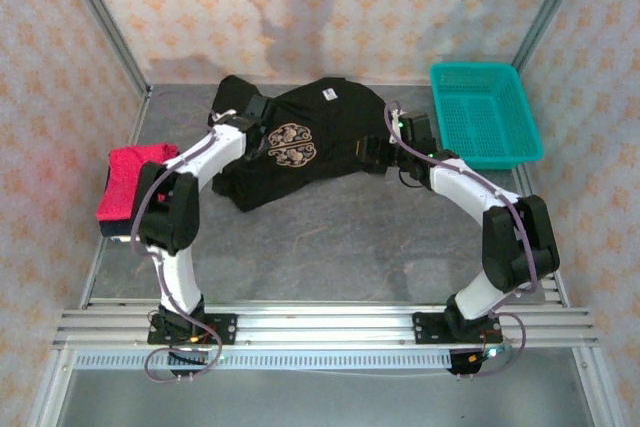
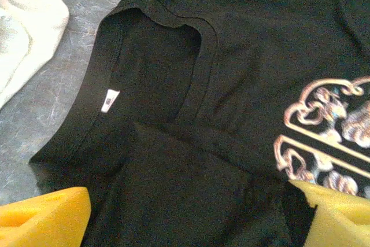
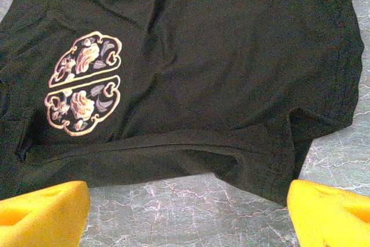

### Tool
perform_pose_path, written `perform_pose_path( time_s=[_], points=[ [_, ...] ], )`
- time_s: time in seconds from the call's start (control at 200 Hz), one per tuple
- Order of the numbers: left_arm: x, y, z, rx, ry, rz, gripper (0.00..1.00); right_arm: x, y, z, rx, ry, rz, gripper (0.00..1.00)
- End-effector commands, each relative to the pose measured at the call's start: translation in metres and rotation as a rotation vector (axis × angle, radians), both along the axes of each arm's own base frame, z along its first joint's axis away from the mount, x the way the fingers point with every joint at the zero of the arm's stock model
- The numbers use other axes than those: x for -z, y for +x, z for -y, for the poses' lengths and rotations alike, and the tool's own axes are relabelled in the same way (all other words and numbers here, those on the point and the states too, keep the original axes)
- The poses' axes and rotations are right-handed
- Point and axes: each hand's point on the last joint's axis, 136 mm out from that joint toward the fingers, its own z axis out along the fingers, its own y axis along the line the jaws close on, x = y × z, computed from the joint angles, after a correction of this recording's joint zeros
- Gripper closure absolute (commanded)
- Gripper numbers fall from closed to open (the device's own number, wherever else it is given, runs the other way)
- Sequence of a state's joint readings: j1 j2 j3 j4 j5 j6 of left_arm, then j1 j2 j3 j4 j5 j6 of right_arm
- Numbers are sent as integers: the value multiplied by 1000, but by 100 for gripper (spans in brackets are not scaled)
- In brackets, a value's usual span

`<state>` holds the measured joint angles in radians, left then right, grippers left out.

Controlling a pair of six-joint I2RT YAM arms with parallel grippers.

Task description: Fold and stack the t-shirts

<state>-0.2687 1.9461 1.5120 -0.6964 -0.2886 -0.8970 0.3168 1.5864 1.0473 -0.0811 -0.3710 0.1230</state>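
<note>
The left gripper lowers onto the black fold at the collar's near end and closes next, since that cloth lies below my gripper, between its open fingers.
The black t-shirt (image 1: 320,132) lies crumpled at the back middle of the table, its beige round emblem (image 1: 290,144) facing up. My left gripper (image 1: 250,112) hovers over the shirt's left part, open. In the left wrist view its yellow fingers (image 2: 46,218) stand wide apart above the black cloth (image 2: 173,183), near the collar (image 2: 199,39) and white label (image 2: 110,100). My right gripper (image 1: 385,147) is at the shirt's right side, open; its fingers (image 3: 329,212) straddle bare table just before the shirt's hem (image 3: 173,148). The crimson-pink t-shirt (image 1: 130,179) rests folded at the far left.
A teal mesh basket (image 1: 485,112) stands at the back right. Patterned walls close in the back and sides. A pale cloth-like shape (image 2: 23,33) shows at the left wrist view's upper left. Grey tabletop (image 1: 330,237) lies between the shirt and the arm bases.
</note>
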Motion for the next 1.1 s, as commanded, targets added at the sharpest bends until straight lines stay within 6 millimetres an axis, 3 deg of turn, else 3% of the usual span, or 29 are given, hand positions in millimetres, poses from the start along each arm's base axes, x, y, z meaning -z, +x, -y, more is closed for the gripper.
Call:
perform_pose_path(
  time_s=[0.0, 0.21, 0.355, 0.51, 0.57, 0.656, 0.691, 0.816, 0.966, 0.981, 1.096],
  points=[
    [14, -5, -14, -64, 32, -83, 19, -21, 5, 2, 13, 16, 47, 11],
    [40, -15, -18, -130, 0, -135, 22, -18, 1, 6, 19, -9, 45, 11],
    [56, -17, -22, -144, -27, -159, 41, -18, 2, 4, 14, 1, 42, 11],
    [69, -15, -21, -148, -71, -175, 49, -22, 5, 5, 25, 3, 49, 11],
    [74, -15, -19, -149, -86, -180, 60, -20, 7, 8, 57, -3, 33, 12],
    [79, -14, -16, -138, -113, -181, 90, -9, 12, 19, 127, -36, -19, 12],
    [78, -15, -16, -139, -118, -176, 100, 0, 15, 25, 163, -59, -61, 12],
    [61, -21, -19, -136, -111, -132, 100, 37, 24, 42, 268, -90, -228, 17],
    [31, -35, -31, -125, -61, -93, 100, 57, 41, 33, 269, -51, -292, 37],
    [20, -36, -32, -123, -63, -70, 100, 59, 42, 32, 266, -48, -299, 39],
    [-2, -53, -38, -122, -40, -39, 100, 76, 45, 24, 255, -35, -374, 43]
  ],
)
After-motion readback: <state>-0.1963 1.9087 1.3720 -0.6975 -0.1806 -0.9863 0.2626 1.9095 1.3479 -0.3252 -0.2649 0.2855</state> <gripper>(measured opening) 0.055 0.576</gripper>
